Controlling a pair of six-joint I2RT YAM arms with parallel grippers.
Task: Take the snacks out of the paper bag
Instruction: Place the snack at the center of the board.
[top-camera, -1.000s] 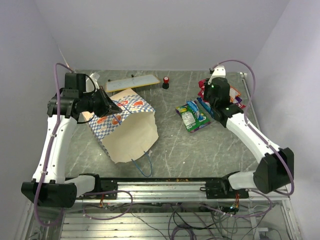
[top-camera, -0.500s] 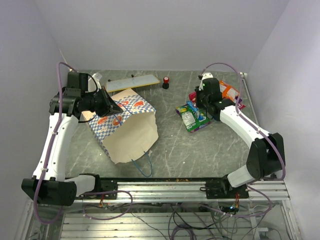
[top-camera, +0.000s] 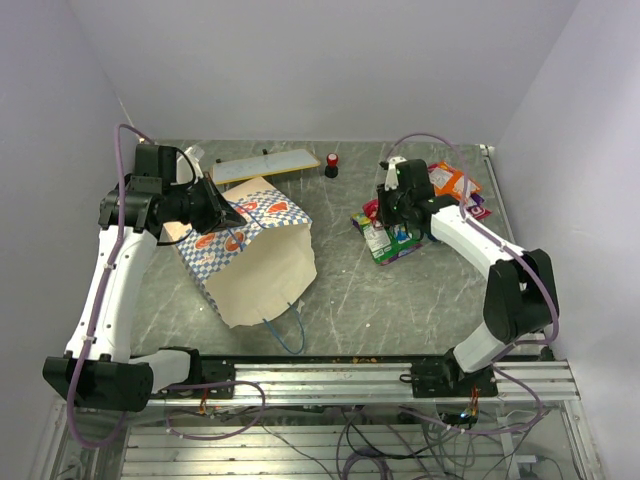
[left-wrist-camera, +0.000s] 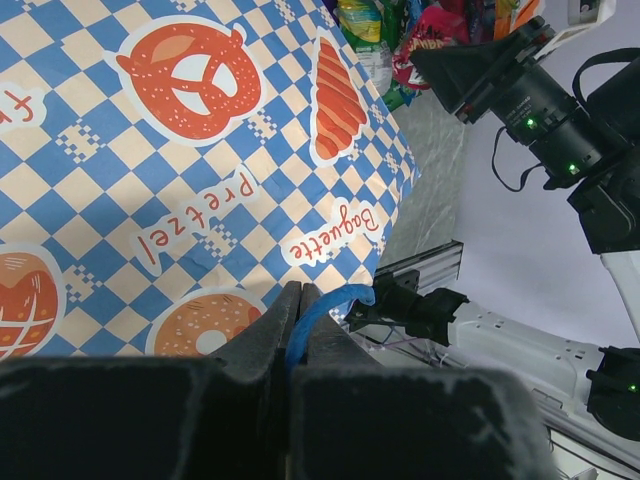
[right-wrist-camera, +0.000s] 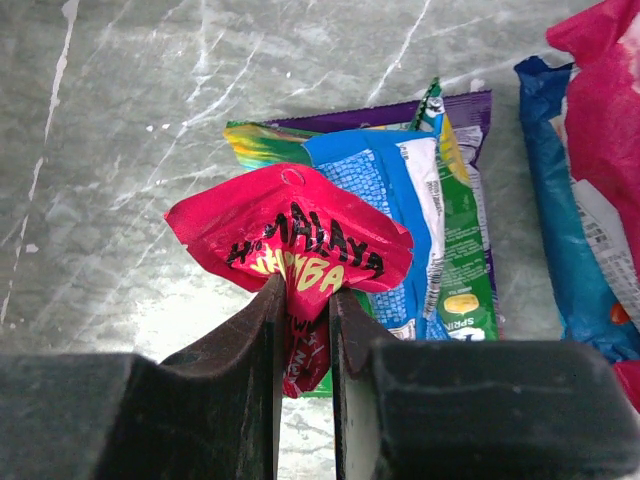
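The magenta-red packet goes down a little over the green and blue packets (top-camera: 386, 239) next in my right gripper, then my right gripper opens.
The paper bag (top-camera: 260, 255) lies on its side at the left, with blue-and-white checks and orange-red logos, and fills the left wrist view (left-wrist-camera: 180, 150). My left gripper (top-camera: 224, 214) is at the bag's upper edge, shut (left-wrist-camera: 297, 300) on its blue cord handle (left-wrist-camera: 335, 303). Snacks lie outside the bag at the right: green and blue packets (top-camera: 392, 240) and an orange packet (top-camera: 452, 182). My right gripper (top-camera: 384, 214) hangs over that pile, shut (right-wrist-camera: 302, 300) on a crumpled magenta-red packet (right-wrist-camera: 300, 240) held above a blue-green packet (right-wrist-camera: 410, 190).
A flat white yellow-edged board (top-camera: 265, 165) and a small red-and-black knob (top-camera: 331, 164) lie at the back. The bag's other blue handle (top-camera: 285, 330) trails toward the metal rail (top-camera: 330, 372) at the near edge. A dark blue packet (right-wrist-camera: 560, 230) lies right of the held one.
My right gripper has moved left from the back right corner to over the green and blue packets. My left arm and the bag have stayed nearly still.
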